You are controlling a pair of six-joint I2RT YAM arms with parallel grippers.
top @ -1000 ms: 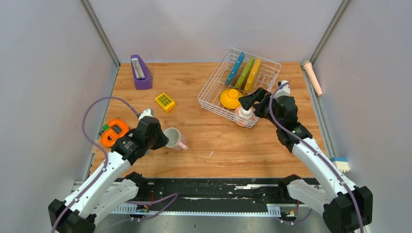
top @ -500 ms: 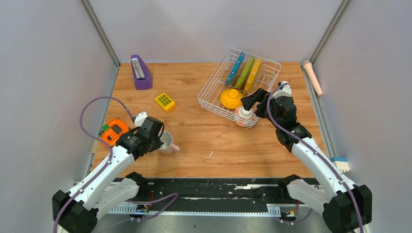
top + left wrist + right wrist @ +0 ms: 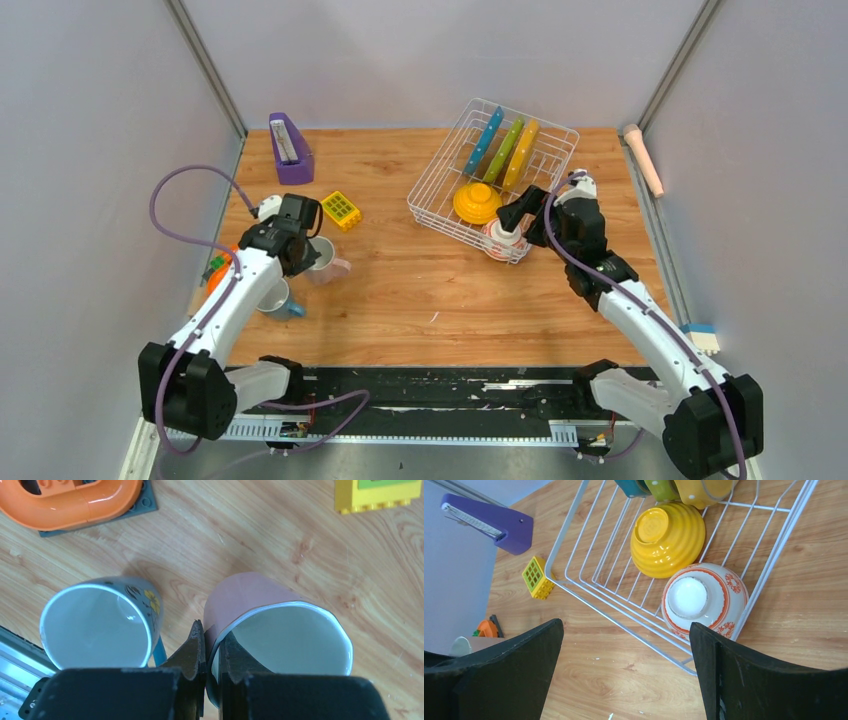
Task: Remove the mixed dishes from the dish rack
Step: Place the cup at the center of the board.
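Note:
The pinkish cup in my left gripper should go down next onto the bare wood (image 3: 183, 599) beside the blue cup, and I should let go of the cup's rim there, because this clear spot is below my gripper.
My left gripper (image 3: 305, 250) is shut on the rim of the pinkish cup (image 3: 250, 597), one finger inside and one outside; the cup (image 3: 330, 264) is at the table's left. A blue cup (image 3: 276, 300) stands upright just beside it (image 3: 100, 625). The white wire dish rack (image 3: 430, 190) at the back right holds blue (image 3: 485, 140), green (image 3: 505, 148) and yellow (image 3: 522, 152) plates on edge. An upturned yellow bowl (image 3: 669, 540) and an upturned red-and-white bowl (image 3: 704, 600) lie in it too. My right gripper (image 3: 626, 625) hangs open above the rack's near corner, empty.
A purple metronome (image 3: 289, 150) stands at the back left and a yellow grid block (image 3: 340, 210) lies just beyond the pinkish cup. An orange round gadget (image 3: 75, 500) sits at the left edge. A pink cylinder (image 3: 643, 158) lies along the right wall.
My left arm has swung the pinkish cup to the left and away from the near edge, toward the yellow block, uncovering the blue cup. The right gripper has barely moved.

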